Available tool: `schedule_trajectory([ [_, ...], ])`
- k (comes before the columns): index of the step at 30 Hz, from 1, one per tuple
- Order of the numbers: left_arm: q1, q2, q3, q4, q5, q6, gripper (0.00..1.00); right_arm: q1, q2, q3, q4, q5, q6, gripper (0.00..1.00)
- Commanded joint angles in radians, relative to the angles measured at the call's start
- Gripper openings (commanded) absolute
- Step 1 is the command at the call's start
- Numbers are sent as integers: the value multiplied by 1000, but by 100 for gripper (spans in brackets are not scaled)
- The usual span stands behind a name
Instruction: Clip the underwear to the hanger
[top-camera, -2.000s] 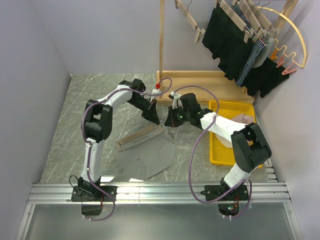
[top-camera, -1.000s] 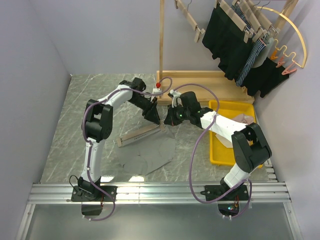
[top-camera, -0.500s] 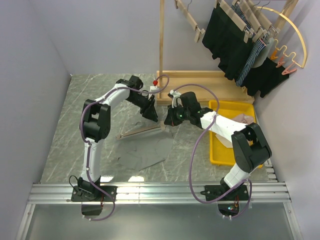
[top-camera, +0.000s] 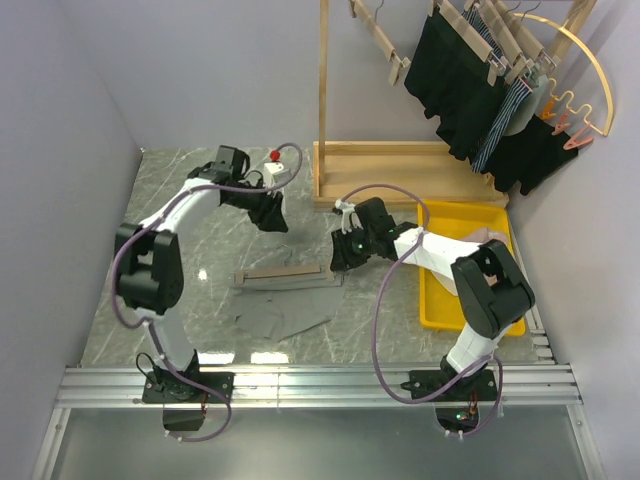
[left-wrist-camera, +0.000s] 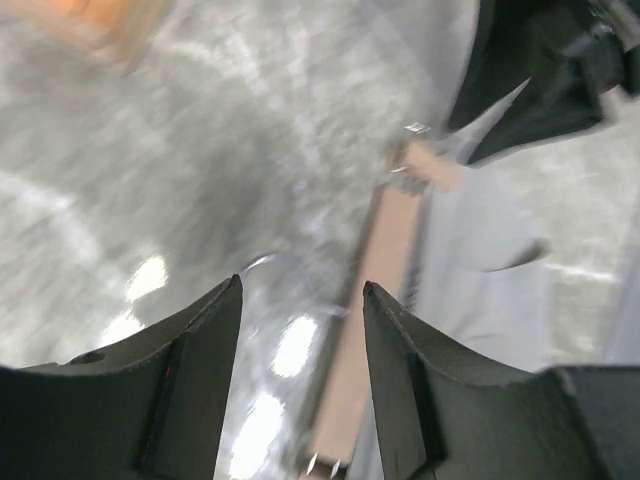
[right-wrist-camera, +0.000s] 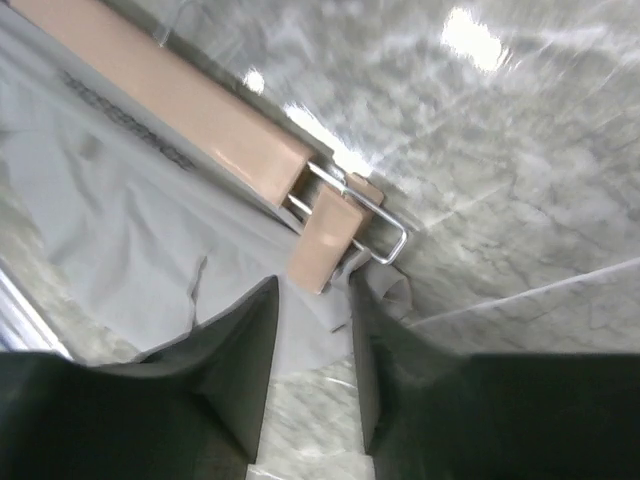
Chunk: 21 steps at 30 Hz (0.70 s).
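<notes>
The hanger lies flat below on the tabletop, so I will move my left gripper back and down until its fingers are on both sides of the wooden bar (top-camera: 268, 272) (left-wrist-camera: 340, 395) beside the hanger's hook, and then close.
The hanger (top-camera: 285, 272), a pale wooden bar, lies flat on the marble table with the light grey underwear (top-camera: 287, 310) spread below it. My right gripper (top-camera: 340, 256) is open at the bar's right end. In the right wrist view the wooden clip (right-wrist-camera: 325, 240) lies just ahead of my right gripper (right-wrist-camera: 312, 300), resting on a corner of the underwear (right-wrist-camera: 120, 230). My left gripper (top-camera: 272, 215) hovers open and empty, back and left of the bar. The left wrist view is blurred, with the hanger (left-wrist-camera: 385, 270) and underwear (left-wrist-camera: 480, 270) below my left gripper (left-wrist-camera: 300, 300).
A yellow tray (top-camera: 465, 207) at the right holds a beige-pink garment (top-camera: 490, 238). A wooden rack base (top-camera: 400, 160) with an upright post (top-camera: 323, 90) stands behind. Black garments (top-camera: 460, 90) and a yellow hoop hanger (top-camera: 603, 79) hang at the back right.
The right gripper has opened and let go of the clip. The hanger has come down flat on the table. The left gripper has drawn back and to the left.
</notes>
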Motion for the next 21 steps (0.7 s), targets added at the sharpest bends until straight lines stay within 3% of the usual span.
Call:
schedule_trajectory([
  [1,-8,-104,-96,121,-198,7,56,7,22,23,-41,18,-22,45],
  [4,-10,-162,-200,163,-286,63,56,5,11,32,-53,28,-26,55],
  [10,-37,-213,-358,227,-381,169,54,-30,-22,90,-111,-1,-52,58],
  [14,-79,-207,-389,224,-409,247,51,-65,-41,125,-156,-38,-74,74],
  [21,-112,-181,-378,174,-370,286,50,-160,-59,153,-203,-92,-74,77],
])
